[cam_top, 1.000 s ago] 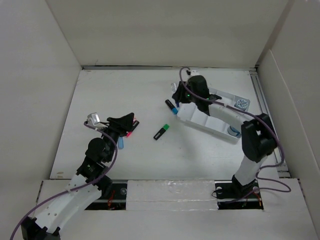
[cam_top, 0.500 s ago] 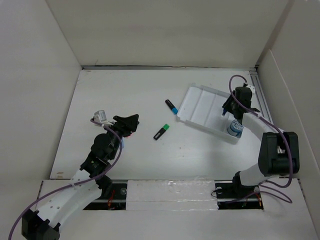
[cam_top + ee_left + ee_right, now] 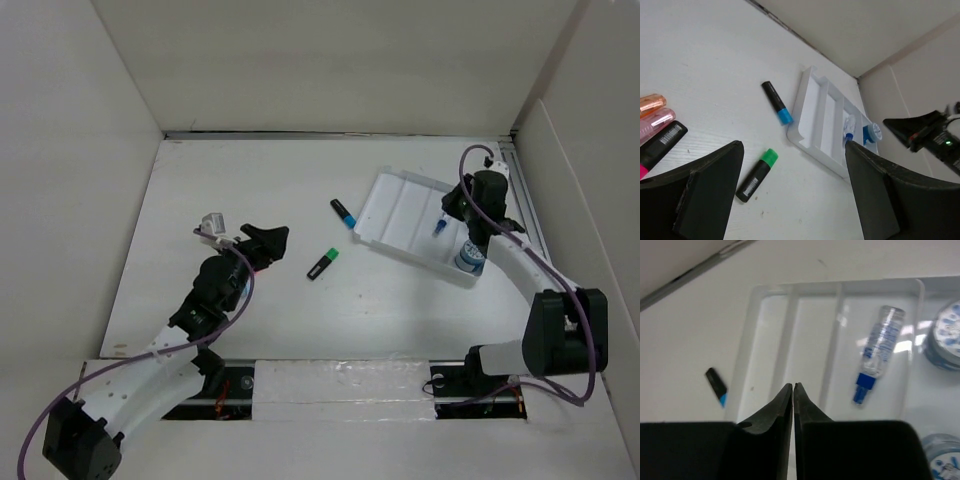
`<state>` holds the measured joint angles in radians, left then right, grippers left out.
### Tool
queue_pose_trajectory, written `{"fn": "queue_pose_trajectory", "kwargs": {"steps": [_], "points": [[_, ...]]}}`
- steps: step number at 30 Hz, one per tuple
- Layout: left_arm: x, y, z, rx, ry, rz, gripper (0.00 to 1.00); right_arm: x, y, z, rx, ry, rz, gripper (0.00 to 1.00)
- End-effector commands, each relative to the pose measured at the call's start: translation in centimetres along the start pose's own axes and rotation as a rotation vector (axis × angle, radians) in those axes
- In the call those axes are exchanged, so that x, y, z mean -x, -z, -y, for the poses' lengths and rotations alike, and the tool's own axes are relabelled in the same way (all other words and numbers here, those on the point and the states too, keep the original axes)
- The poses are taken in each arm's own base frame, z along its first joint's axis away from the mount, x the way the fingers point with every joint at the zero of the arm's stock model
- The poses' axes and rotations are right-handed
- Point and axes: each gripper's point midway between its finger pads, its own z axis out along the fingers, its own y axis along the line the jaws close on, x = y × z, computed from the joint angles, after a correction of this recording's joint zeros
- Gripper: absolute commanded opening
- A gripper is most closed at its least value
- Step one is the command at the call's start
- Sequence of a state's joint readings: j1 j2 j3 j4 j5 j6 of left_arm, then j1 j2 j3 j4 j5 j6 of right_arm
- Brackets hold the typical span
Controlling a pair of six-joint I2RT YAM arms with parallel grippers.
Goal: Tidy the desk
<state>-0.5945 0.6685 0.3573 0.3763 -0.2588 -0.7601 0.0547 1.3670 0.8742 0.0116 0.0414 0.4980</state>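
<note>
My left gripper needs to go down and to the right in the top view next, and turn its fingers across the green marker's body by its cap (image 3: 326, 260) (image 3: 762, 167), because the green marker lies slanted.
The white desk (image 3: 290, 180) bears a black marker with a green cap (image 3: 321, 264) and a black marker with a blue cap (image 3: 344, 212) near its middle. Both show in the left wrist view, the green one (image 3: 757, 174) and the blue one (image 3: 777, 102). My left gripper (image 3: 268, 240) is open and empty, just left of the green marker (image 3: 792, 150). My right gripper (image 3: 458, 205) is shut and empty above the white compartment tray (image 3: 400, 215), its jaws closed tip to tip (image 3: 793, 386). A clear bottle with a blue tip (image 3: 875, 360) lies in the tray.
Blue-and-white tape rolls (image 3: 945, 335) sit at the tray's right end (image 3: 470, 260). Orange (image 3: 650, 102), pink (image 3: 655, 120) and black-and-pink (image 3: 660, 145) highlighters lie by my left gripper. White walls border the desk.
My right arm swung from the tray's left end to its right end. The small bottle now shows lying in the tray. My left arm moved slightly forward and right.
</note>
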Motion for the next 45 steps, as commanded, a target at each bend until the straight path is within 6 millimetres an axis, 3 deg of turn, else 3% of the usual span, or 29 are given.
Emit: {"fn": "queue_pose_trajectory", "kwargs": {"steps": [1, 3, 4, 6, 8, 9, 11, 12, 14, 15, 17, 18, 20, 22, 29, 35, 41, 42, 45], "points": [[0.4, -0.9, 2.7, -0.074, -0.004, -0.021, 0.78, 1.7, 2.6, -6.5, 0.201, 0.044, 0.092, 0.08], [-0.5, -1.7, 2.7, -0.077, -0.017, -0.052, 0.77, 0.7, 3.4, -8.3, 0.244, 0.073, 0.079, 0.0], [-1.0, -1.9, 2.8, -0.088, -0.027, -0.073, 0.74, 0.1, 4.3, -9.6, 0.264, 0.09, 0.084, 0.0], [-2.2, -2.9, 2.3, -0.066, -0.064, -0.112, 0.7, -1.2, 5.0, -10.4, 0.278, 0.107, 0.076, 0.02], [-2.7, -3.8, 2.5, -0.069, -0.111, -0.14, 0.64, -2.1, 6.4, -11.2, 0.295, 0.104, 0.092, 0.09], [-3.8, -4.5, 1.6, -0.039, -0.139, -0.172, 0.62, -2.2, 7.1, -11.6, 0.314, 0.094, 0.101, 0.18], [-4.3, -5.6, 1.0, 0.013, -0.185, -0.207, 0.59, -1.7, 9.5, -13.3, 0.416, 0.061, 0.145, 0.27], [-5.5, -6.3, -0.3, 0.052, -0.22, -0.246, 0.58, -2.6, 9.9, -13.1, 0.433, 0.057, 0.141, 0.36], [-7.6, -6.7, 0.3, 0.022, -0.263, -0.315, 0.6, -2.2, 12.0, -14.0, 0.503, 0.046, 0.183, 0.45], [-7.7, -7.0, 0.2, 0.023, -0.284, -0.321, 0.6, -2.0, 12.5, -13.9, 0.511, 0.042, 0.194, 0.48], [-9.6, -6.7, 1.1, 0.024, -0.364, -0.358, 0.62, -1.8, 13.3, -13.8, 0.522, 0.037, 0.215, 0.54], [-10.8, -6.7, 0.5, 0.053, -0.414, -0.38, 0.62, -1.5, 13.8, -13.7, 0.528, 0.028, 0.228, 0.54], [-12.2, -6.4, 0.1, 0.106, -0.504, -0.376, 0.63, -2.3, 14.1, -13.8, 0.562, 0.012, 0.209, 0.54], [-13.2, -6.9, -1.8, 0.176, -0.538, -0.402, 0.63, -3.1, 14.3, -13.8, 0.596, -0.005, 0.201, 0.54], [-15.2, -8.3, -3.9, 0.265, -0.634, -0.472, 0.65, -2.8, 14.3, -13.1, 0.607, -0.025, 0.202, 0.54], [-17.7, -8.4, -5.8, 0.274, -0.702, -0.569, 0.65, -2.8, 14.7, -13.0, 0.627, -0.025, 0.199, 0.54], [-19.0, -8.3, -7.2, 0.306, -0.735, -0.625, 0.59, -3.2, 14.2, -13.0, 0.636, -0.023, 0.169, 0.54], [-19.3, -8.1, -7.0, 0.3, -0.739, -0.628, 0.52, -3.1, 14.1, -12.8, 0.631, -0.023, 0.169, 0.54], [-19.8, -8.0, -7.3, 0.294, -0.744, -0.646, 0.45, -3.1, 14.1, -12.9, 0.636, -0.02, 0.166, 0.54]]}}
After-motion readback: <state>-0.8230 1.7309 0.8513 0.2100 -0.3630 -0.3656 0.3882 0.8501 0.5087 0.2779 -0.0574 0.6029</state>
